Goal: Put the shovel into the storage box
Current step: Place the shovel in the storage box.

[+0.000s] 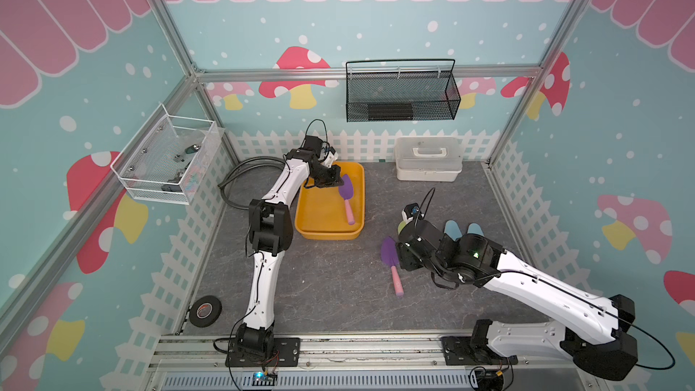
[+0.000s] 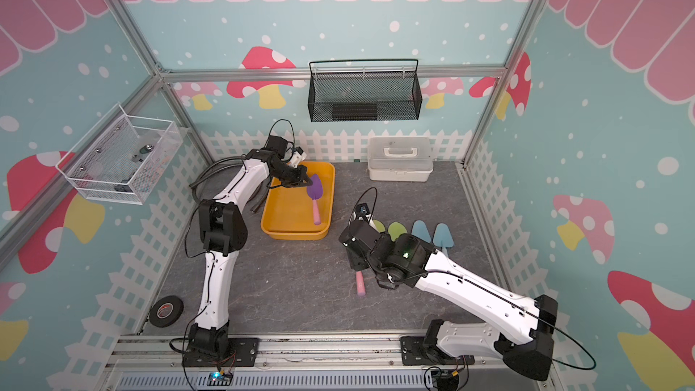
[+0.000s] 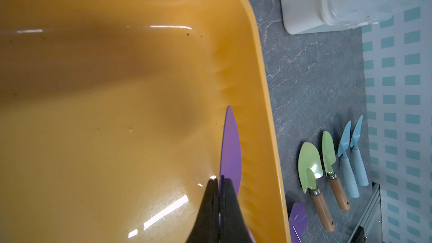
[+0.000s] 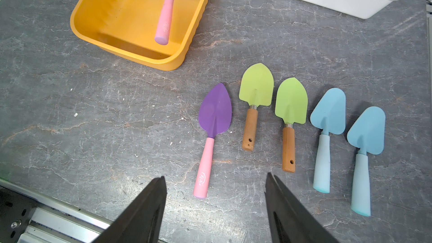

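I need to lower the purple blade (image 3: 230, 141) in my left gripper next, beside the storage box's side toward its bottom below, and release the blade's edge; the shovel's handle is already low inside.
The yellow-orange storage box (image 1: 331, 235) sits left of centre on the grey table. Inside it a shovel (image 1: 345, 190) with a purple blade and pink handle slants down, its handle end low by the near right corner. My left gripper (image 3: 219, 181) is shut on the edge of that purple blade (image 3: 230, 141), over the box's far end. A second purple shovel (image 4: 215, 111) lies flat on the table outside the box. My right gripper (image 4: 216, 176) hovers open just behind its pink handle (image 4: 203, 169), holding nothing.
Beside the second purple shovel lie two green shovels (image 4: 256, 85) with wooden handles and two light blue ones (image 4: 328, 111). A white lidded case (image 1: 428, 163) stands at the back right. A black mesh basket (image 1: 402, 95) hangs on the back wall. A tape roll (image 1: 205, 310) lies front left.
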`<state>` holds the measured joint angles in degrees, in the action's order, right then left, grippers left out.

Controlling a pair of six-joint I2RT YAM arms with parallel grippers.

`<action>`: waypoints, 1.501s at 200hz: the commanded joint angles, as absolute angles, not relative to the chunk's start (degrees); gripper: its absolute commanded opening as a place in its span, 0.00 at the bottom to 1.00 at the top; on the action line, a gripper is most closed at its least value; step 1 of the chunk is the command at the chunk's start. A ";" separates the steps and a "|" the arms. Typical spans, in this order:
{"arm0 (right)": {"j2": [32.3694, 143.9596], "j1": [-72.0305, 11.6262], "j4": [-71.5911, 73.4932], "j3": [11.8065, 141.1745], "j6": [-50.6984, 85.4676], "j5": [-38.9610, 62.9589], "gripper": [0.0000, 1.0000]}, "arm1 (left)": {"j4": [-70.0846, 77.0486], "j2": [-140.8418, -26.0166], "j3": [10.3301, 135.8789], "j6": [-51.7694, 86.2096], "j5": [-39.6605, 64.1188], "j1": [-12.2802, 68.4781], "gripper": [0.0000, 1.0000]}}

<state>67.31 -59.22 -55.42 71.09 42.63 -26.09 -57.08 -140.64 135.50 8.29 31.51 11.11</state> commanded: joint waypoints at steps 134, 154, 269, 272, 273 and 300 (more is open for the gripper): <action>66.78 -58.62 -55.29 69.30 43.84 -25.94 0.70 | -62.63 -148.92 140.80 4.92 27.10 14.49 0.00; 66.55 -58.62 -55.12 69.02 43.93 -25.68 0.70 | -62.78 -149.41 140.80 5.09 26.64 14.85 0.00; 65.69 -58.68 -54.93 67.50 44.54 -25.34 0.70 | -63.06 -149.60 139.84 5.19 24.15 15.22 0.32; 65.77 -58.65 -54.92 67.50 44.56 -25.32 0.70 | -63.02 -149.59 139.83 5.11 24.10 15.22 0.33; 65.76 -58.64 -54.93 67.50 44.52 -25.31 0.70 | -63.06 -149.55 139.83 5.10 24.05 15.21 0.33; 66.08 -58.63 -54.84 67.41 44.59 -25.14 0.70 | -63.04 -149.07 140.18 4.89 23.07 15.29 0.37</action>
